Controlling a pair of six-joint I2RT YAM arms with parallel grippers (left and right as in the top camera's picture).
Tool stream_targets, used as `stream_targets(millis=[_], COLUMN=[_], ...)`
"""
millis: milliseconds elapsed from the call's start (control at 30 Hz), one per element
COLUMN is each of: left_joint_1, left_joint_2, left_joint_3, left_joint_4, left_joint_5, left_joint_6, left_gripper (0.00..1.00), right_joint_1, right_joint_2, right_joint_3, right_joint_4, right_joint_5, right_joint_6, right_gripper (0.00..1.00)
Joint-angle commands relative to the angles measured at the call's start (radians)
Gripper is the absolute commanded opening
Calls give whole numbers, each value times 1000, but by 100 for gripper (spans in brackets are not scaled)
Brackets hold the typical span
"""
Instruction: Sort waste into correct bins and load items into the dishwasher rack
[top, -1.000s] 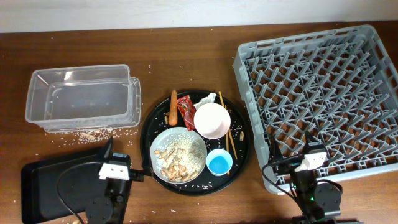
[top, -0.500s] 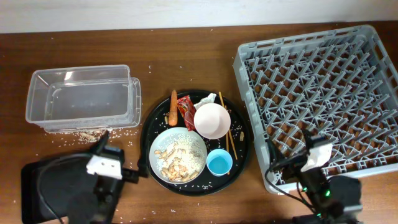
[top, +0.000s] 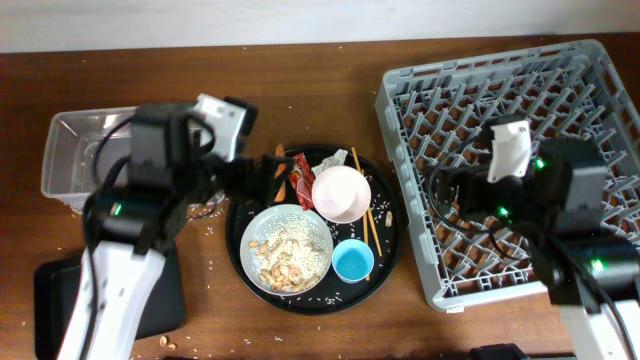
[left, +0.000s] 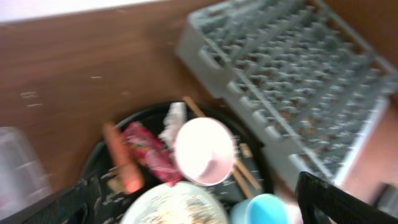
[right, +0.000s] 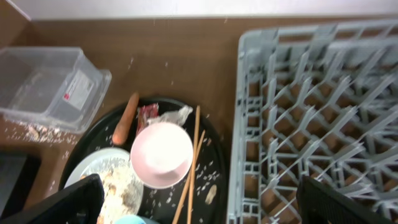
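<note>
The light-blue cup stands below my left gripper and to its right in the overhead view, so my left gripper should go down past the bowl (top: 341, 193) onto the light-blue cup's plate-side rim (top: 335, 257) next.
A round white plate (top: 287, 250) with peanuts and rice, a white-pink bowl (top: 341, 193), a light-blue cup (top: 352, 262) and wooden chopsticks (top: 368, 215) lie on a round black tray (top: 390, 255). A carrot (left: 121, 165), red wrapper (left: 149, 152) and tissue (left: 174, 118) sit at its far side. My left gripper (top: 250, 172) hangs open above the tray's left rim, holding nothing. My right gripper (top: 445, 195) is open and empty over the left part of the grey dishwasher rack (top: 560, 90). Its wrist view shows the bowl (right: 161, 154) and chopsticks (right: 193, 162) below.
A clear plastic tub (top: 80, 150) stands at the left, partly under my left arm, with rice and peanuts scattered on the table beside it. A flat black tray (top: 50, 290) lies at the front left. A loose peanut (right: 211, 194) rests on the round tray.
Both arms rose from the table's front edge and swung inward: the left to the round tray's left rim, the right over the rack's left side. Both grippers stayed open.
</note>
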Motion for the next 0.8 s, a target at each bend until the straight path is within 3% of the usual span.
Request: stream_targets(millis=[0, 267, 433, 533, 633, 767], left_joint_1=[-16, -266, -281, -275, -262, -295], left_joint_2=[110, 381, 398, 397, 394, 395], left_joint_3=[35, 35, 37, 48, 75, 80], left_joint_4=[35, -16, -12, -17, -77, -273], left_joint_5=[182, -265, -292, -294, -233, -139], left_joint_6=[-36, -36, -37, -39, -51, -51], left_gripper=[99, 99, 99, 98, 78, 75], right_joint_1=[-7, -8, -2, 58, 148, 166], right_joint_2=[70, 195, 227, 265, 316, 342], right_joint_3=[23, 23, 22, 14, 12, 12], right_joint_4=[-29, -58, -108, -174, -205, -171], right_joint_5=[-41, -37, -51, -51, -21, 132], right_joint_6=[8, 84, 82, 47, 49, 207], right_gripper=[98, 98, 100, 89, 86, 91])
